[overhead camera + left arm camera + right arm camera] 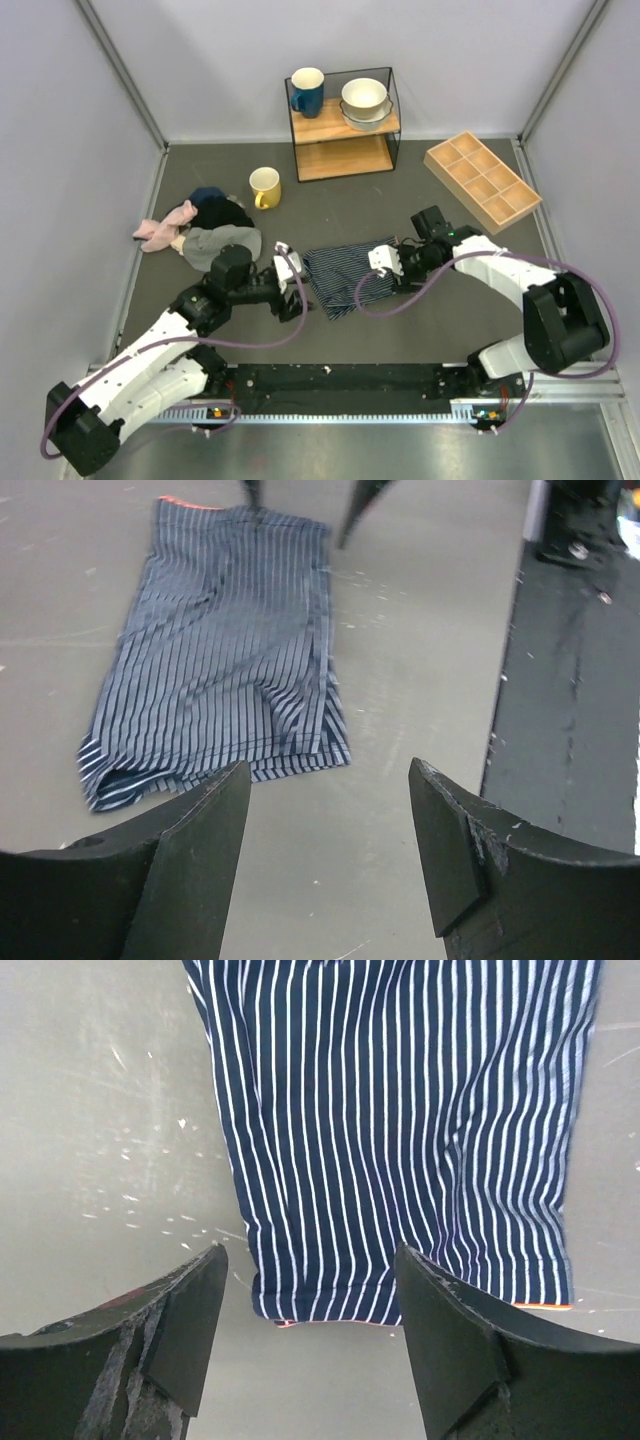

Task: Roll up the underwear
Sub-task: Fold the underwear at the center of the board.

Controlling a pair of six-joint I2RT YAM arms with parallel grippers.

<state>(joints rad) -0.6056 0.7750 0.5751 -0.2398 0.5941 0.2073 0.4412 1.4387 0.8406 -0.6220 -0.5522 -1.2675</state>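
Note:
The underwear's near corner [334, 316] [338, 753] sticks out below my left gripper and to its right in the top view, so I will go over and down to pinch it.
The underwear [345, 275], navy with thin white stripes, lies flat in a broad, rough rectangle on the grey table between the two arms. In the left wrist view the underwear [215, 655] lies ahead and to the left of the open, empty left gripper [330, 780]; the left gripper [292, 283] sits just short of the fabric. In the right wrist view the waistband end of the underwear [400, 1140], with a thin red edge, lies just ahead of the open, empty right gripper [310, 1265]. The right gripper [380, 262] hovers at the fabric's right end.
A pile of pink, grey and dark clothes [200, 232] lies behind the left arm. A yellow mug [265, 187], a shelf [345, 125] with a blue mug and bowls, and a wooden divided tray [482, 180] stand at the back.

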